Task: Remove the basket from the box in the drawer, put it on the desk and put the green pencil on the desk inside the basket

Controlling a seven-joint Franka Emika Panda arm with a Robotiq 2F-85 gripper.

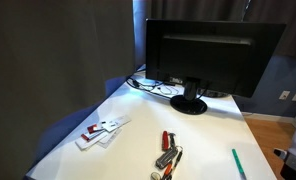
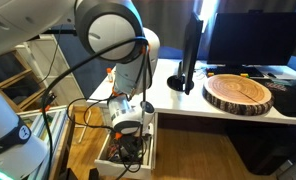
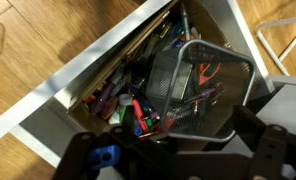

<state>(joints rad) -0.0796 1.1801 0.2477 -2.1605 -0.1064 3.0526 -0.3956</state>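
My gripper lowers its open fingers a little further next and closes on the basket's near rim (image 3: 196,137), since that rim is just below my gripper, between them.
In the wrist view the dark wire-mesh basket (image 3: 200,82) sits in the open drawer (image 3: 83,82), on a box crammed with pens and markers (image 3: 128,105). My gripper (image 3: 191,124) is open just above it, one dark finger on each side of the basket's near rim. In an exterior view the gripper (image 2: 128,130) hangs down into the drawer (image 2: 151,140) beside the desk (image 2: 178,100), and the basket is hidden there. The green pencil (image 1: 238,163) lies on the white desk (image 1: 138,140) near its front right.
A monitor (image 1: 213,50) stands at the back of the desk. Red-handled metal tools (image 1: 168,156) and white flat items (image 1: 101,131) lie on the desk front. A round wooden slab (image 2: 238,93) lies on the desk. Cables hang beside the drawer.
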